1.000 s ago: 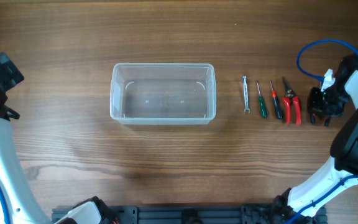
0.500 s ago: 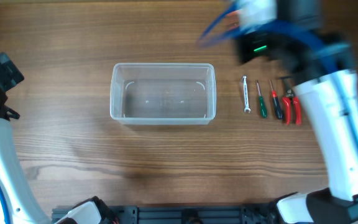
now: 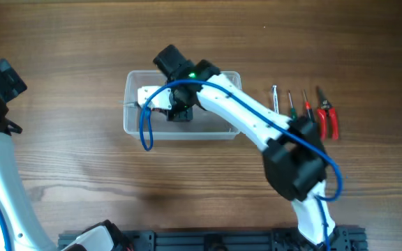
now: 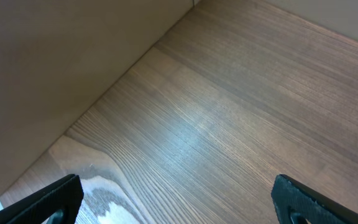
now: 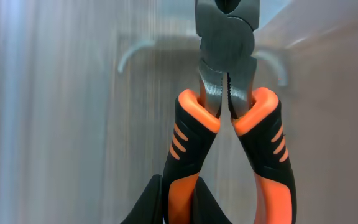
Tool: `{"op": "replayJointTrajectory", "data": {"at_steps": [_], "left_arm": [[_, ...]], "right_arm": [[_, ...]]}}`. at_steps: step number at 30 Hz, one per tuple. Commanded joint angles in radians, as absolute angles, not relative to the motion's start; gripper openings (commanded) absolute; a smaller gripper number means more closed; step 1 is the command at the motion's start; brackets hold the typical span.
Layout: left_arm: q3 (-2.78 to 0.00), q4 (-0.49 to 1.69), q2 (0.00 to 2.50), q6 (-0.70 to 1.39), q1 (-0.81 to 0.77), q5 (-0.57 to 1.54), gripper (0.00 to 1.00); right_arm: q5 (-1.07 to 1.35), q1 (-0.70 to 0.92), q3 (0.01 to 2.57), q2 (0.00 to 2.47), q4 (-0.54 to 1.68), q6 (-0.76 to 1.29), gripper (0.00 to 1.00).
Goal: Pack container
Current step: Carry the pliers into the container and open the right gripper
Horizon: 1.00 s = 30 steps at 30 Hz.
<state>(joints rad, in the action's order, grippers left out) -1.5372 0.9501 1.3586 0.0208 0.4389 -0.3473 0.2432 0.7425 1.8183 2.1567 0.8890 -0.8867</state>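
I will move my right gripper toward the middle of the container next, then down near the container's clear bottom, and let go of the pliers, because the pliers' jaws stick out over the container's end.
The clear plastic container (image 3: 132,130) stands left of the table's middle. My right arm reaches across it and my right gripper (image 3: 180,111) hangs over its inside. In the right wrist view the right gripper (image 5: 179,194) is shut on one handle of a pair of orange-and-black pliers (image 5: 229,93), jaws pointing away, with the container's clear floor (image 5: 73,106) behind. My left gripper (image 4: 179,202) is open and empty above bare wood; it sits at the far left edge in the overhead view (image 3: 0,82).
A row of small tools lies right of the container: a silver wrench (image 3: 276,97), a green screwdriver (image 3: 292,106), a red screwdriver (image 3: 308,106) and red-handled cutters (image 3: 327,118). The right arm's blue cable (image 3: 145,125) hangs over the container's left end.
My right arm has swung from the far right edge, over the tool row, to above the container. The left arm and the container have not moved.
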Motion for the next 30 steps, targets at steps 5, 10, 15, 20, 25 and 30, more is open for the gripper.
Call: {"op": "replayJointTrajectory", "data": {"at_steps": [5, 10, 15, 20, 25, 30], "left_arm": [[-1.536, 0.95, 1.364, 0.034, 0.445, -0.356, 1.0], [-1.536, 0.95, 1.364, 0.034, 0.445, -0.356, 1.0], [-1.536, 0.95, 1.364, 0.034, 0.445, -0.356, 1.0], [-1.536, 0.95, 1.364, 0.034, 0.445, -0.356, 1.0], [-1.536, 0.95, 1.364, 0.034, 0.445, -0.356, 1.0], [-1.536, 0.95, 1.364, 0.034, 0.445, -0.356, 1.0]], "right_arm": [[0.296, 0.669, 1.818, 2.239, 0.837, -0.977, 0.04], [0.305, 0.636, 1.818, 2.239, 0.825, -0.992, 0.04], [0.319, 0.63, 1.818, 2.239, 0.796, -0.989, 0.04], [0.315, 0.63, 1.818, 2.243, 0.745, -0.957, 0.04], [0.316, 0.63, 1.817, 2.268, 0.733, -0.929, 0.04], [0.311, 0.629, 1.803, 2.3, 0.725, -0.912, 0.04]]}}
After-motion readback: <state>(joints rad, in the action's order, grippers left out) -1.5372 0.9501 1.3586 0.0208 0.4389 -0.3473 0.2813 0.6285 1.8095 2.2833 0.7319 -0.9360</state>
